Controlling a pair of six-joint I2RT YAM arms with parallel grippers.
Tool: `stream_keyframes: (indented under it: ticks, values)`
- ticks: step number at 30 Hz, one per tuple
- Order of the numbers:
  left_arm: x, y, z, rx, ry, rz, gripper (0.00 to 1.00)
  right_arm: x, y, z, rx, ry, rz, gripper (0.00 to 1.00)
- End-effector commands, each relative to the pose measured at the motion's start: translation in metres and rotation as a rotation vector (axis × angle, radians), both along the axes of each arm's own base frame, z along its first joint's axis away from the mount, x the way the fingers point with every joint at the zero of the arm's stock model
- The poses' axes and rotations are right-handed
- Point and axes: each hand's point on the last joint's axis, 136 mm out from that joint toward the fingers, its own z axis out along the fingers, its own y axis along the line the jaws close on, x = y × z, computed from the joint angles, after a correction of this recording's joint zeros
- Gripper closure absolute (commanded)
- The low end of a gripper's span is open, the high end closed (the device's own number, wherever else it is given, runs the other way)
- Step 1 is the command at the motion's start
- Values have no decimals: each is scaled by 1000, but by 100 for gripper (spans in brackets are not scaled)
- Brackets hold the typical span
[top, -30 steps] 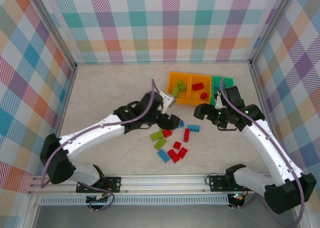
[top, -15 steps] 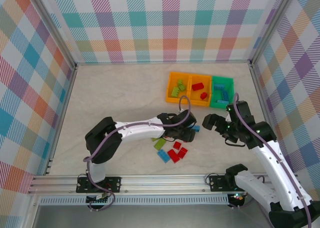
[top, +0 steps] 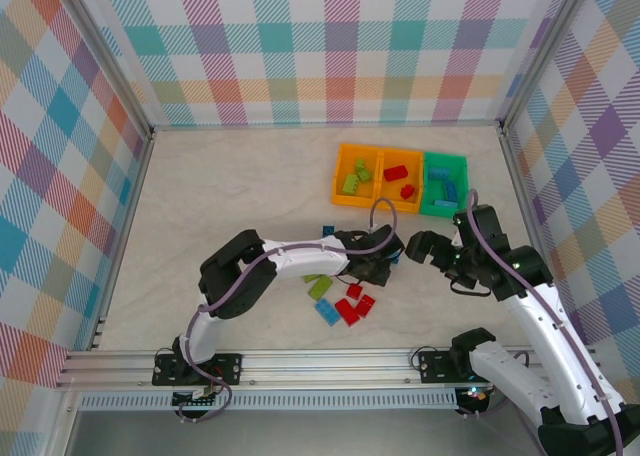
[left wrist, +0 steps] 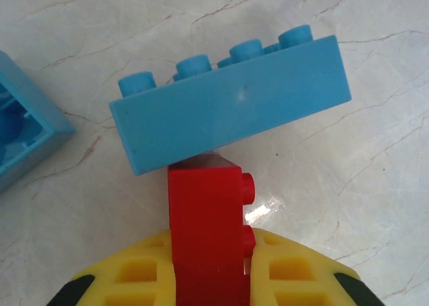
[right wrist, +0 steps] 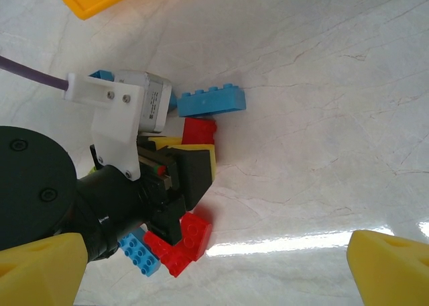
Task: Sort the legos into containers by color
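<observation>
The robot next needs to lift the left gripper and move it outward over the red legos to let go of its brick, since the red legos are in the orange bin beside the green bin.
My left gripper is shut on a red lego, its yellow fingers pressed to both sides. The brick's far end touches a blue lego lying on the table. From above, the left gripper sits low at the table's middle right, beside that blue lego. My right gripper hovers just right of it, open and holding nothing, with wide-spread fingertips. The containers stand behind: two orange bins and a green bin, holding green, red and blue legos.
Loose legos lie near the left gripper: green ones, red ones, a blue one and a small blue piece. Red bricks and a blue brick show under the left wrist. Checkered walls enclose the table.
The left gripper moved right to the red lego and closed on it. The right gripper drew back from the green bin and stays open.
</observation>
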Motion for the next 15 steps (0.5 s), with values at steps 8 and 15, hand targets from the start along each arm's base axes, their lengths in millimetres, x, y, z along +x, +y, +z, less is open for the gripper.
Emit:
stream_keyframes:
  ticks: [8, 15]
  values:
    - [48, 1, 150, -167, -327, 19, 87, 1, -4, 25, 48, -106, -47, 0]
    - [148, -40, 160, -214, -468, 147, 88, -4, -2, 26, 85, -103, -62, 0]
